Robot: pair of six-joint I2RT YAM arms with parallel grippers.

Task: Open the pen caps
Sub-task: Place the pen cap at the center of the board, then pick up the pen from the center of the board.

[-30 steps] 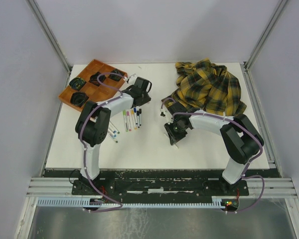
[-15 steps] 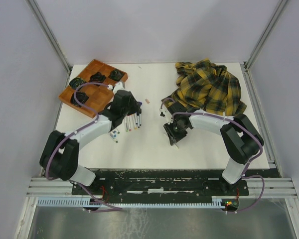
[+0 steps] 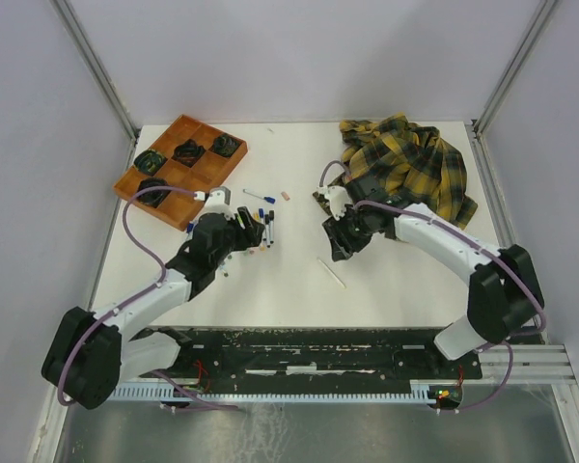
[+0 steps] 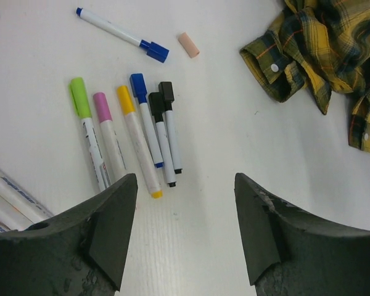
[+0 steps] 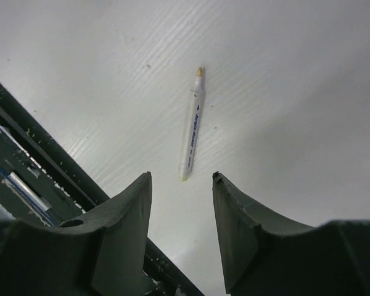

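The separate blue marker is still capped, so the robot's left gripper should next go outward past the row and down onto the separate blue marker's white body [image 3: 260, 196] [image 4: 129, 37], beside its cap.
Several capped markers lie side by side, showing green [image 4: 79, 95], pink [image 4: 100, 102], yellow [image 4: 124, 98], blue [image 4: 138, 83] and black [image 4: 166, 90] pen caps. A separate blue marker [image 4: 120, 34] lies beyond them, beside a loose peach cap [image 4: 188, 45] [image 3: 286, 196]. My left gripper [image 4: 185, 182] [image 3: 239, 230] hovers open just short of the row, nothing between its fingers. My right gripper [image 5: 182, 177] [image 3: 343, 239] is open above a bare white marker barrel [image 5: 191, 129] [image 3: 331, 271] with an orange tip, lying flat on the table.
A yellow plaid shirt [image 3: 405, 169] [image 4: 320, 43] is heaped at the back right. An orange tray [image 3: 198, 174] with dark objects stands at the back left. More white barrels [image 4: 6, 191] lie left of the row. The table's dark front rail [image 5: 24, 142] runs near the right gripper.
The left arm swung back toward the near side and its gripper opened. The right gripper opened and drew away, leaving the uncapped marker on the table. A peach cap now lies by the blue marker.
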